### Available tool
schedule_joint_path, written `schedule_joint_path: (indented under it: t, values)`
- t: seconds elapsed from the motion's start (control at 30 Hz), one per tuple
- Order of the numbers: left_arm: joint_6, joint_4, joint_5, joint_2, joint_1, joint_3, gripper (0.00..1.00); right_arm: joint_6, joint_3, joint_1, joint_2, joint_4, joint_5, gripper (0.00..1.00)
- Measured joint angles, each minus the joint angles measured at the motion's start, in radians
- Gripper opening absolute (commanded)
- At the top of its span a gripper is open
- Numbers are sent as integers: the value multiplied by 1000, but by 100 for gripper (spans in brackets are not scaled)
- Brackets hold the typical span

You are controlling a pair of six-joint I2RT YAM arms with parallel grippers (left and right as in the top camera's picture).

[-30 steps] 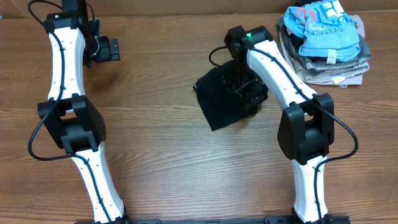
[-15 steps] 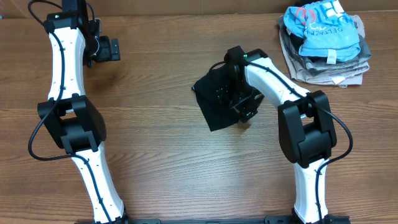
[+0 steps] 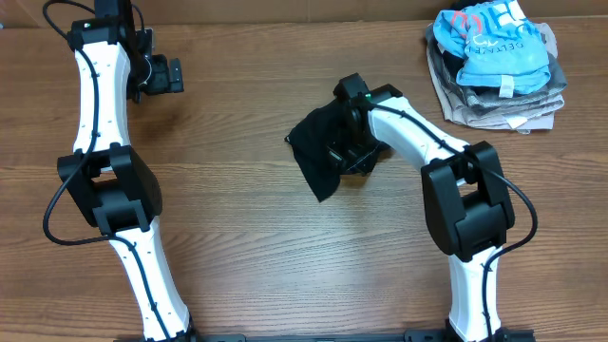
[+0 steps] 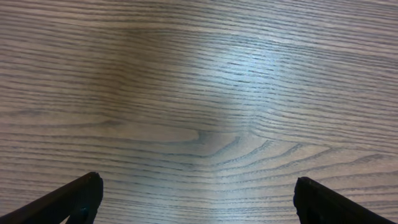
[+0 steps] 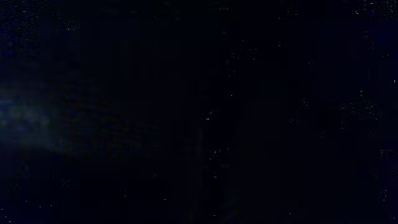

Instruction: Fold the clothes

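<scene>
My right gripper lifts, carries and releases the clothes (image 3: 312,152) onto the light-blue shirt (image 3: 502,47) next, as folded garments lie outward of the gripper and to its right in the overhead view.
The clothes (image 3: 312,152), a black garment folded small, lie crumpled at the table's middle. My right gripper (image 3: 350,158) is pressed down into their right side and is shut on the fabric. The right wrist view is wholly dark, filled by the black clothes (image 5: 199,112), so the fingers do not show there. My left gripper (image 3: 172,76) hangs at the far left of the table, far from the clothes. In the left wrist view the left gripper (image 4: 199,202) stands wide open over bare wood, with nothing between its fingertips (image 4: 84,196).
A pile of folded grey and beige garments (image 3: 503,104) lies at the back right corner, topped by a light-blue printed shirt (image 3: 499,52). The wooden table (image 3: 237,237) runs out to the left and right edges of the overhead view, and its back edge shows just below the top.
My right gripper has dropped from above the clothes onto their right side, swung left and shut. The garment has bunched and shifted a little left. The left arm has not moved.
</scene>
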Motion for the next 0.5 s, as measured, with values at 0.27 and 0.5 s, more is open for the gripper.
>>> schedule_joint_path:
  t: [0.27, 0.5]
  values:
    - [0, 0, 0, 0, 0, 0, 100, -257, 0, -134, -1, -55, -33, 4]
    - [0, 5, 0, 0, 0, 0, 100, -489, 119, -289, -56, -189, -41, 4]
